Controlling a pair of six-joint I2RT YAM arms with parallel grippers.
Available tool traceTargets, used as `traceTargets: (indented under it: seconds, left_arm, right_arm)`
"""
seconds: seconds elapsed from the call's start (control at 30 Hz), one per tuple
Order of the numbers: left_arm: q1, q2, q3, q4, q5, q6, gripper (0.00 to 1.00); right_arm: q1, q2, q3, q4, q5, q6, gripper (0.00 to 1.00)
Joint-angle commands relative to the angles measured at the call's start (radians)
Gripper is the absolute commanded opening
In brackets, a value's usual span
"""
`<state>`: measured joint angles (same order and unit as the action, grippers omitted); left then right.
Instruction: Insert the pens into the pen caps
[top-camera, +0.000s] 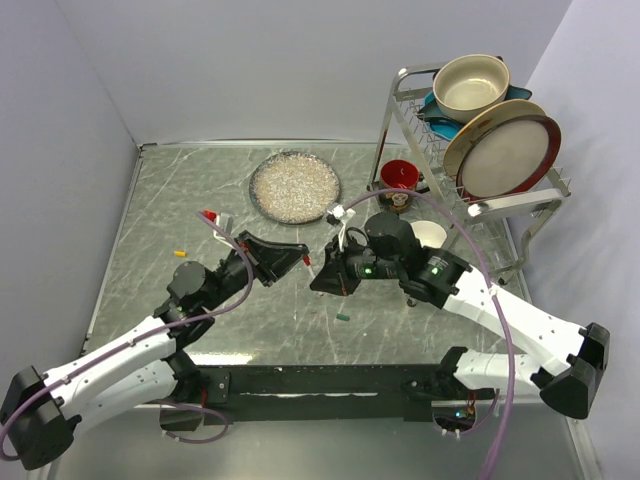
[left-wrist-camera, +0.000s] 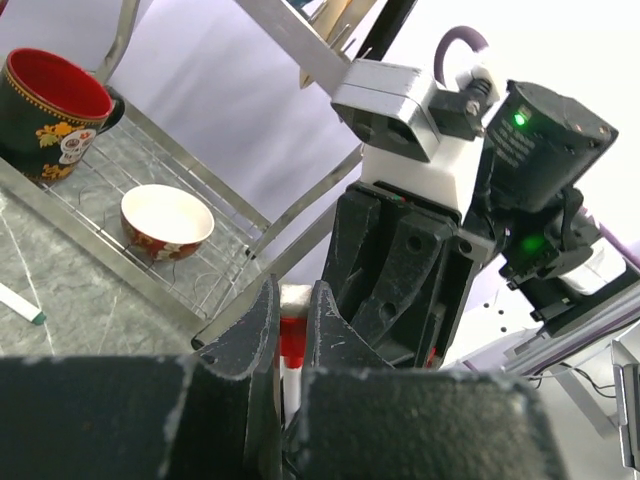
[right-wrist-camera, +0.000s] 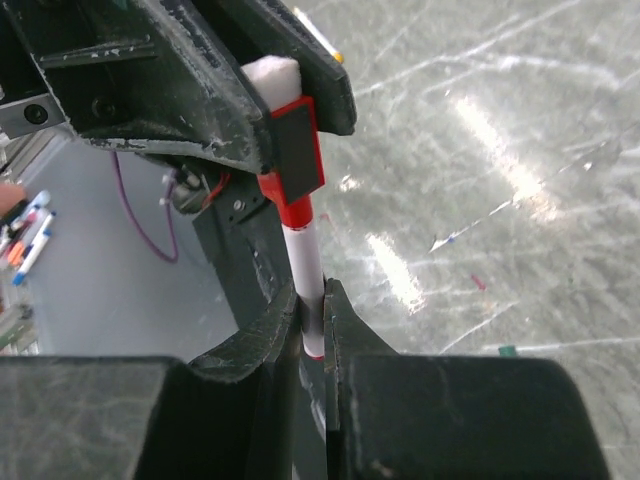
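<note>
My left gripper will tip, go down to the bare table below it and let go of the pen, because the pen's body is inside the red cap (right-wrist-camera: 298, 160).
A white pen (right-wrist-camera: 307, 255) with its red cap (right-wrist-camera: 298, 160) is held between my two grippers above the middle of the table. My left gripper (top-camera: 301, 258) (left-wrist-camera: 292, 300) is shut on the red cap (left-wrist-camera: 291, 338). Facing it, my right gripper (top-camera: 319, 277) (right-wrist-camera: 311, 300) is shut on the white barrel. The barrel's front end sits inside the cap. A dark green cap (top-camera: 342, 317) (right-wrist-camera: 507, 350) lies on the table below the grippers. An orange-yellow cap (top-camera: 180, 253) lies at the left. Another white pen (left-wrist-camera: 20, 305) with a green tip lies near the rack.
A speckled round plate (top-camera: 294, 186) lies at the back centre. A wire dish rack (top-camera: 505, 205) at the right holds a red mug (top-camera: 400, 175), a small bowl (top-camera: 428, 233), a large plate and a bowl on top. Walls close off the left and back.
</note>
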<state>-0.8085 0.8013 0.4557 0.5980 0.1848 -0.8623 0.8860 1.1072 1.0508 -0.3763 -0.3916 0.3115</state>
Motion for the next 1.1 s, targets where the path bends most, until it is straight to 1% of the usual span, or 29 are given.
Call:
traceTargets:
  seconds: [0.0,0.1,0.2,0.3,0.43,0.47,0.5,0.53,0.57,0.6,0.63,0.7,0.77,0.8,0.87,0.9,0.93,0.97,1.07]
  left_arm:
    - [-0.133,0.071,-0.107,-0.297,0.453,-0.063,0.01]
    - [-0.133,0.104,-0.132,-0.270,0.458,-0.086,0.01]
    - [-0.133,0.137,-0.147,-0.181,0.472,-0.132,0.01]
    - [-0.133,0.183,-0.141,-0.153,0.470,-0.153,0.01]
    - [-0.126,0.170,-0.141,-0.145,0.455,-0.170,0.01]
    - [-0.117,0.164,-0.146,-0.136,0.462,-0.181,0.01]
    - [-0.104,0.165,-0.169,-0.071,0.479,-0.197,0.01]
    - [-0.097,0.180,-0.187,-0.032,0.485,-0.231,0.01]
    - [-0.095,0.194,-0.190,-0.035,0.470,-0.245,0.01]
    - [-0.096,0.206,-0.164,-0.132,0.447,-0.222,0.01]
    - [-0.110,0.220,-0.157,-0.165,0.421,-0.205,0.01]
    - [-0.119,0.231,-0.146,-0.170,0.406,-0.202,0.01]
    - [-0.129,0.240,-0.120,-0.233,0.383,-0.170,0.01]
    - [-0.129,0.243,-0.105,-0.244,0.371,-0.161,0.01]
    - [-0.132,0.256,-0.089,-0.280,0.370,-0.136,0.01]
    - [-0.133,0.259,-0.075,-0.296,0.369,-0.132,0.01]
    - [-0.142,0.257,-0.074,-0.297,0.375,-0.106,0.01]
    - [-0.143,0.254,-0.077,-0.302,0.378,-0.107,0.01]
    - [-0.139,0.236,-0.098,-0.271,0.374,-0.113,0.01]
  right_arm:
    - [-0.128,0.000,0.228,0.741,0.116,0.031,0.00]
    - [-0.145,0.005,0.233,0.748,0.090,0.003,0.00]
    - [-0.144,0.008,0.203,0.807,0.050,-0.022,0.00]
    - [-0.142,0.026,0.177,0.820,0.060,-0.037,0.00]
    - [-0.144,0.022,0.118,0.844,0.040,-0.075,0.00]
    - [-0.142,0.016,0.074,0.856,0.033,-0.089,0.00]
    - [-0.139,-0.001,0.049,0.872,0.024,-0.110,0.00]
    - [-0.131,-0.009,0.034,0.861,0.051,-0.173,0.00]
    - [-0.127,-0.015,0.017,0.852,0.069,-0.199,0.00]
    - [-0.124,-0.029,0.014,0.843,0.089,-0.221,0.00]
    - [-0.121,-0.029,0.021,0.814,0.111,-0.242,0.00]
    - [-0.117,-0.017,0.064,0.789,0.170,-0.252,0.00]
    - [-0.111,0.006,0.127,0.749,0.230,-0.258,0.00]
    - [-0.111,0.041,0.152,0.735,0.232,-0.252,0.00]
    - [-0.148,0.077,0.205,0.712,0.189,-0.177,0.00]
    - [-0.169,0.103,0.209,0.723,0.115,-0.139,0.00]
    - [-0.180,0.109,0.210,0.749,0.102,-0.091,0.00]
    - [-0.202,0.114,0.204,0.754,0.100,-0.081,0.00]
    - [-0.209,0.111,0.180,0.767,0.077,-0.077,0.00]
